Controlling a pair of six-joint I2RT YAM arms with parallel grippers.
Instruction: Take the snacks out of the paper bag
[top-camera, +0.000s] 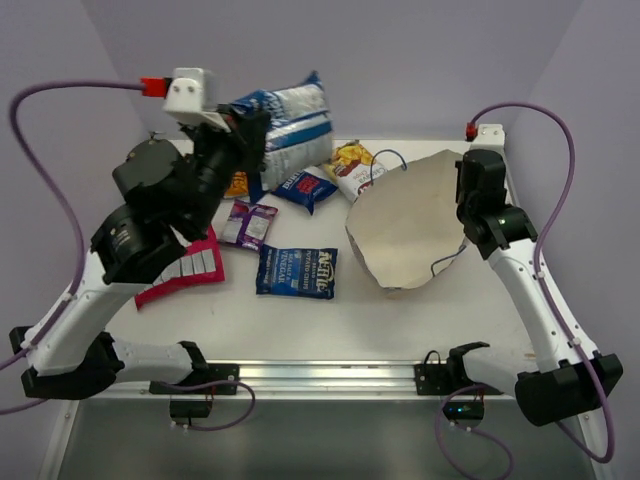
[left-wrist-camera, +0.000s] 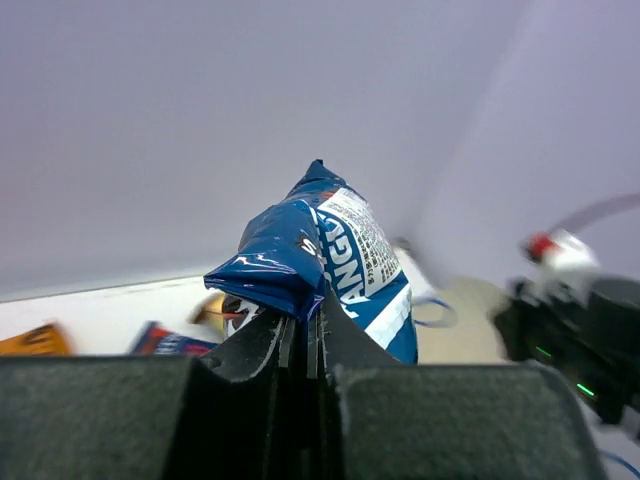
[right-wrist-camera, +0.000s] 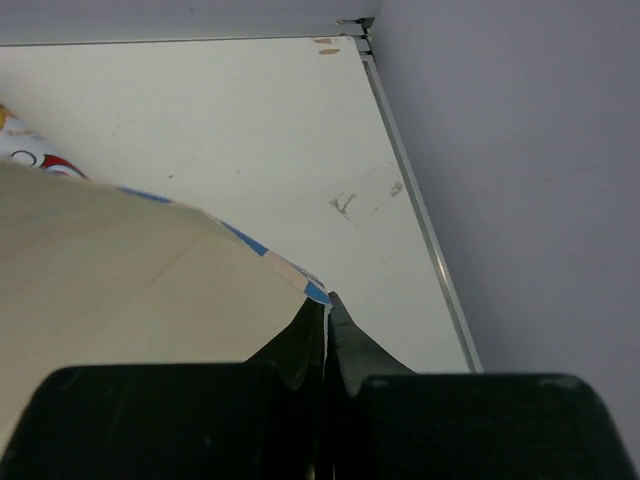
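I will tip my left gripper downward and put the blue-and-white packet down on the bare table between both dark blue packets and the paper bag.
My left gripper is raised above the table's back left, shut on a corner of a big blue-and-white packet that hangs in the air; the left wrist view shows the packet pinched between the jaws. The tan paper bag lies tilted at the right. My right gripper is shut on its checkered edge, also shown in the right wrist view. On the table lie a dark blue packet, a small purple one, a magenta one, an orange one, a small dark blue one and a chip bag at the bag's mouth.
The table's raised metal rim runs close on the right of the right gripper. Purple walls enclose the back and sides. A blue loop handle of the bag trails on the table near the right arm.
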